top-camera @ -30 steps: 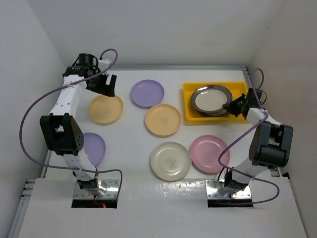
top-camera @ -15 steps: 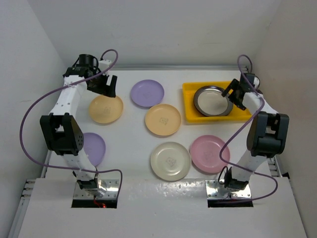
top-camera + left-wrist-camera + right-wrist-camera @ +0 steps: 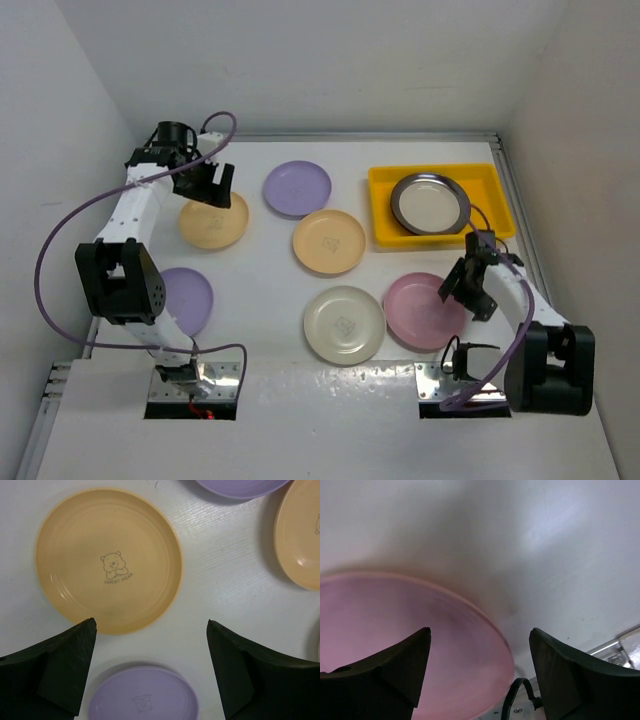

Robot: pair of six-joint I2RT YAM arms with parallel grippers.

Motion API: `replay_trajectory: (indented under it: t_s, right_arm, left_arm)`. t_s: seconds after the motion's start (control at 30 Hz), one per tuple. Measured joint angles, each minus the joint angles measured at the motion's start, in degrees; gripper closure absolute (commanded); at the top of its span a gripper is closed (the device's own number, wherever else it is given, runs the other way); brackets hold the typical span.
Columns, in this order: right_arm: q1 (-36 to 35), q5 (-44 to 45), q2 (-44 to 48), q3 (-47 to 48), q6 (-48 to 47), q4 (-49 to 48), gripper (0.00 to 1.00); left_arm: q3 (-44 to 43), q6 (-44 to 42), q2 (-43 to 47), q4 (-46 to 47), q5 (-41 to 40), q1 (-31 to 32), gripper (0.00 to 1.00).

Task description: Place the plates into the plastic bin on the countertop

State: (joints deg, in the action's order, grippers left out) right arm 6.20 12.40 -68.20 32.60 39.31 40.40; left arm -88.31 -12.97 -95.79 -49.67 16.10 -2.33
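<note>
The pink plate's rim already runs between the right gripper's open fingers, so this gripper lowers astride the pink plate's rim (image 3: 464,305) nearest the metal edging and closes on it next.
On the white countertop (image 3: 262,275) the yellow plastic bin (image 3: 383,212) at the back right holds dark-rimmed grey plates (image 3: 428,203). Loose plates lie around: lavender (image 3: 297,188), yellow-orange (image 3: 213,222), a second yellow-orange (image 3: 329,241), cream (image 3: 344,324), pink (image 3: 415,310) and a near-left lavender (image 3: 188,300). My left gripper (image 3: 212,185) hovers open over the near rim of the left yellow-orange plate (image 3: 107,560), holding nothing (image 3: 152,630). My right gripper (image 3: 462,290) is open and empty above the pink plate's (image 3: 395,640) right edge (image 3: 479,632).
White walls close in the counter at the back and on both sides. Metal edging (image 3: 627,645) runs along the counter's right side near the pink plate. Purple cables (image 3: 60,240) loop off both arms. The arm bases (image 3: 195,380) sit on the near edge.
My right gripper opened and let go of the grey plate in the bin, then swung back toward me to hover over the pink plate. The left arm has hardly moved.
</note>
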Motion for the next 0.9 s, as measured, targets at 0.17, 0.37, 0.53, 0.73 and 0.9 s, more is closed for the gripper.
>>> replay_trajectory:
  t_s: [0.17, 0.37, 0.53, 0.73, 0.9]
  right_arm:
    - [-0.7, 0.5, 3.5, -7.1, 3.9, 1.4, 0.33]
    - [-0.3, 1.2, -1.5, -4.9, 4.8, -0.3, 1.0]
    - [-1.0, 0.2, -1.4, -3.0, 6.0, 0.4, 1.0]
    - [-4.7, 0.3, 9.2, -0.6, 7.3, 7.3, 1.0]
    - [-10.6, 0.3, 13.4, 12.9, 6.0, 15.7, 1.0]
  left_arm:
    - [2.3, 0.2, 2.6, 0.2, 0.8, -0.2, 0.09]
    - [3.4, 0.2, 6.1, 0.3, 1.9, -0.3, 0.09]
    - [3.9, 0.3, 7.8, 0.6, 2.7, -0.3, 0.09]
    - [3.6, 0.2, 7.5, 0.5, 3.2, -0.3, 0.09]
    - [-1.4, 0.1, 2.8, 0.6, 3.6, -0.3, 0.09]
